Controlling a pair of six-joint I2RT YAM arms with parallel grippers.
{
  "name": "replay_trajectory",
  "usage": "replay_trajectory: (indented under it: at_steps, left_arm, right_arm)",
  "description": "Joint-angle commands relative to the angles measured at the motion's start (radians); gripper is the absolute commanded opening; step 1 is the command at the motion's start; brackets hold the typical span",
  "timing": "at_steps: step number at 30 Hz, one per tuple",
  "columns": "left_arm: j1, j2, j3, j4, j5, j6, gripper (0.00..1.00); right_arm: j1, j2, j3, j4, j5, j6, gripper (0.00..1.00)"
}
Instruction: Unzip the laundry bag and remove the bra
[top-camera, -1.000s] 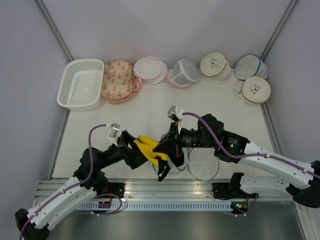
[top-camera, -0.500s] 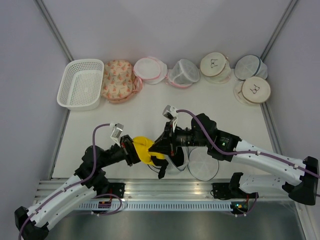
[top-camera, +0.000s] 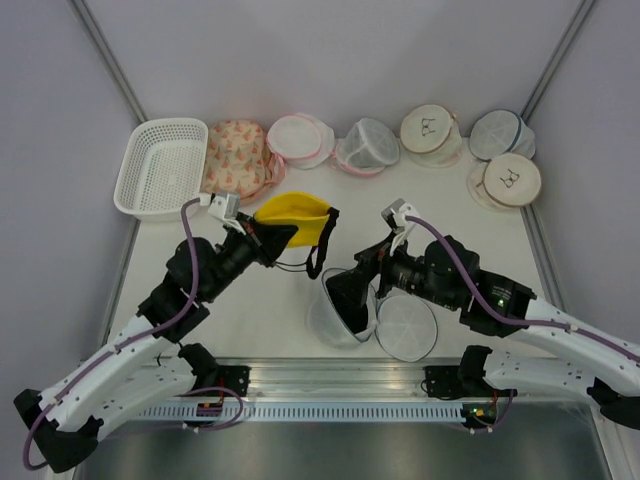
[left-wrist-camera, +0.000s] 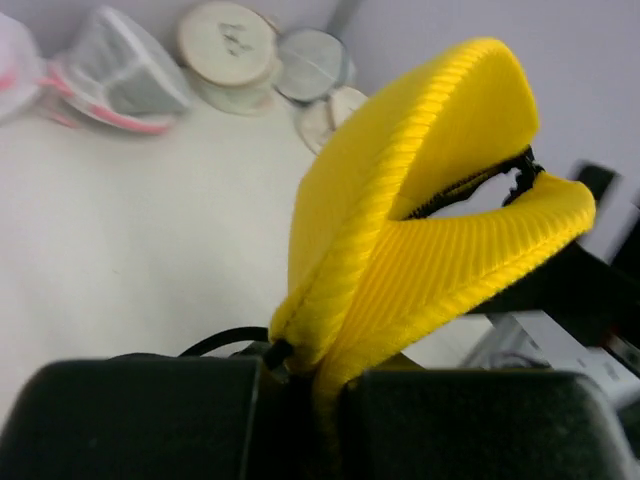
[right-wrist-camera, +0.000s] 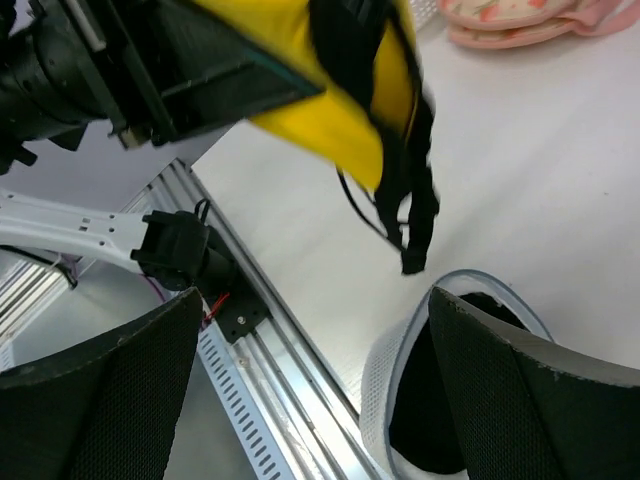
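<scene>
The white basket (top-camera: 162, 166) is to the left of my left gripper in the top view. So my left gripper should swing outward over it next and let go of the bra (top-camera: 292, 212) inside.
The yellow bra (top-camera: 292, 212) with black straps hangs in the air over the middle of the table, clear of the bag. My left gripper (top-camera: 268, 237) is shut on its edge; in the left wrist view the yellow fabric (left-wrist-camera: 420, 200) is pinched between the gripper's (left-wrist-camera: 330, 400) black fingers. The laundry bag (top-camera: 340, 305), white mesh with a bluish rim, lies unzipped near the front edge, its round lid (top-camera: 405, 328) flopped to the right. My right gripper (top-camera: 368, 268) hovers just above the bag's opening, open and empty. The right wrist view shows the bag's rim (right-wrist-camera: 395, 350) between the spread fingers and the bra (right-wrist-camera: 330, 110) above.
A white plastic basket (top-camera: 160, 168) stands at the back left. Along the back wall lie a floral pink bag (top-camera: 235, 160), two pink-trimmed mesh bags (top-camera: 300, 140), two beige round bags (top-camera: 430, 130) and a blue-trimmed one (top-camera: 500, 133). The metal rail (top-camera: 330, 385) runs along the front.
My left gripper shut on the bra and carried it up and back-left, away from the bag. My right gripper let go, opened wide and drew back to the right.
</scene>
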Motion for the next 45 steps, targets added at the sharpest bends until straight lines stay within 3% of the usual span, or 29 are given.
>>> replay_trajectory:
  at_steps: [1,5,11,20,29,38,45]
  left_arm:
    - [0.023,0.151,0.117,-0.035,-0.277,0.162,0.02]
    - [0.141,0.323,0.283,-0.033,-0.304,0.207,0.02]
    - [0.472,0.539,0.497,-0.048,-0.228,0.214,0.02]
    - [0.711,0.791,0.737,-0.103,-0.278,0.221,0.02]
    - [0.866,1.036,0.880,-0.157,-0.410,0.216,0.02]
    - [0.937,1.266,1.058,-0.159,-0.315,0.256,0.02]
    - [1.012,1.430,1.213,-0.211,-0.286,0.191,0.02]
  right_arm:
    - [0.003,-0.061,0.004,-0.103,0.136,0.013,0.98]
    - [0.005,-0.118,-0.034,-0.152,0.153,0.025,0.98]
    - [0.003,-0.194,-0.091,-0.197,0.152,0.045,0.98]
    - [0.003,-0.191,-0.114,-0.213,0.136,0.039,0.98]
    - [0.003,-0.154,-0.156,-0.197,0.125,0.045,0.98]
    - [0.003,-0.059,-0.148,-0.178,0.138,0.031,0.98]
    - [0.002,0.013,-0.130,-0.166,0.141,0.028,0.98]
